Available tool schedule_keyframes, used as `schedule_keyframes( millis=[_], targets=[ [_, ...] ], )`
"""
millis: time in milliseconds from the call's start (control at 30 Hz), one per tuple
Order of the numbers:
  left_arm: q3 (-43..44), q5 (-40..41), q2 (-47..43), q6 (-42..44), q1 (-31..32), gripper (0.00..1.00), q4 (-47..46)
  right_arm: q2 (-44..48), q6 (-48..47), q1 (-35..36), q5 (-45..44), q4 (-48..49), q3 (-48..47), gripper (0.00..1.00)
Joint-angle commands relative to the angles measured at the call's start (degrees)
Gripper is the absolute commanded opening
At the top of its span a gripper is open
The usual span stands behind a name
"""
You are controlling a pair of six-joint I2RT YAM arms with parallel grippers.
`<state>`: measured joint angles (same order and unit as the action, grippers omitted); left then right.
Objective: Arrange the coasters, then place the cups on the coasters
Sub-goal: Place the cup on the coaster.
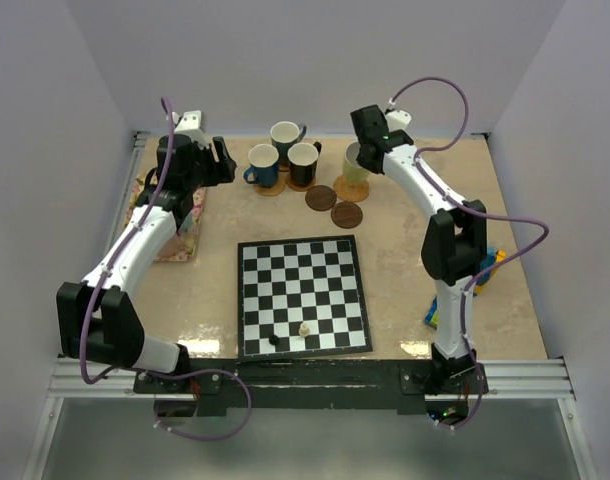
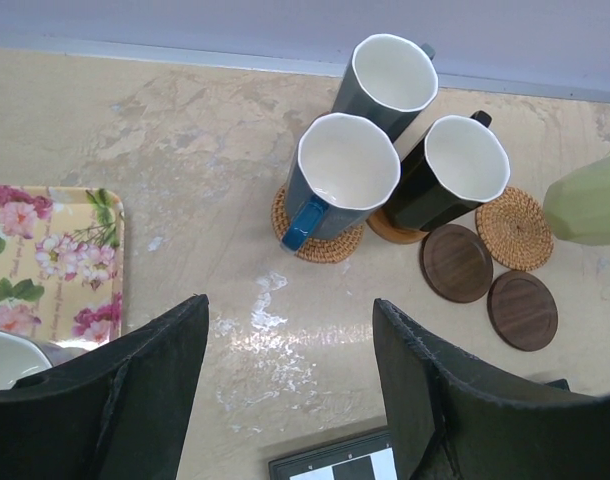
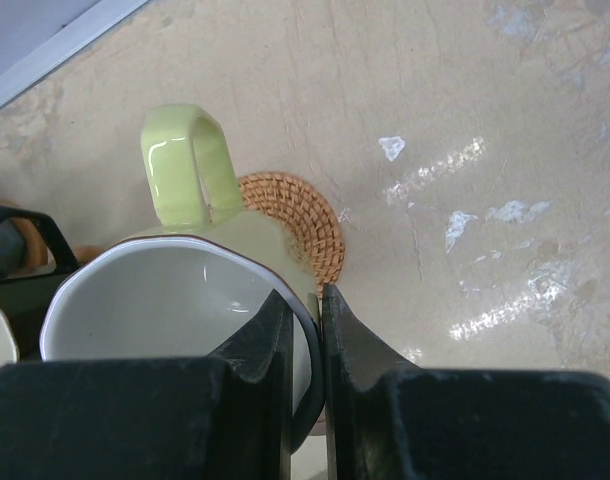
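The woven coaster below is still bare, so next I should lower the pale green cup (image 3: 175, 300) in my right gripper to stand on it and let go of the cup's rim.
My right gripper (image 3: 320, 300) is shut on the rim of the pale green cup (image 3: 175, 300), one finger inside and one outside. The cup partly covers a woven coaster (image 3: 303, 225); whether it touches is unclear. The dark blue cup (image 2: 340, 175) stands on a woven coaster (image 2: 315, 243) and the black cup (image 2: 463, 170) on a tan disc (image 2: 388, 228). Behind them is the teal cup (image 2: 390, 80). Two dark brown coasters (image 2: 456, 262) (image 2: 522, 309) lie bare. My left gripper (image 2: 290, 330) hangs open over bare table, left of the cups.
A floral mat (image 2: 45, 250) lies at the left, with a white-insided cup (image 2: 5, 355) on it by my left finger. The chessboard (image 1: 303, 297) with two pieces fills the table's middle. Coloured objects (image 1: 488, 268) sit behind the right arm.
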<state>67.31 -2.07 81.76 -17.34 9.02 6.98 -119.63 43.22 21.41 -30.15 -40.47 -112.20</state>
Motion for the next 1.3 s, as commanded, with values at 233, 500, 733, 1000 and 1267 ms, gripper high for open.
schedule_keyframes(
  millis=[233,500,733,1000,1267],
  targets=[
    [2.74,-0.31,1.04,1.70,-0.84,0.71,-1.36,-4.64,8.11,1.88,-6.50,-4.00,-10.93,0.00],
    [3.35,0.39,1.39,3.19,-0.84,0.71,-1.09,-7.89,9.16,1.97,-8.78,-6.02,-13.57,0.00],
    [4.41,0.57,2.62,3.72,-1.02,0.71,-0.83,-9.74,9.69,1.88,-8.61,-6.99,-15.06,0.00],
    [4.85,0.66,3.23,3.81,-1.28,0.71,-0.74,-11.32,10.04,1.88,-7.91,-7.78,-16.21,0.00],
    [5.03,0.48,3.59,3.54,-1.37,0.71,-0.83,-11.41,10.13,1.88,-8.70,-8.14,-16.38,0.00]
  ],
)
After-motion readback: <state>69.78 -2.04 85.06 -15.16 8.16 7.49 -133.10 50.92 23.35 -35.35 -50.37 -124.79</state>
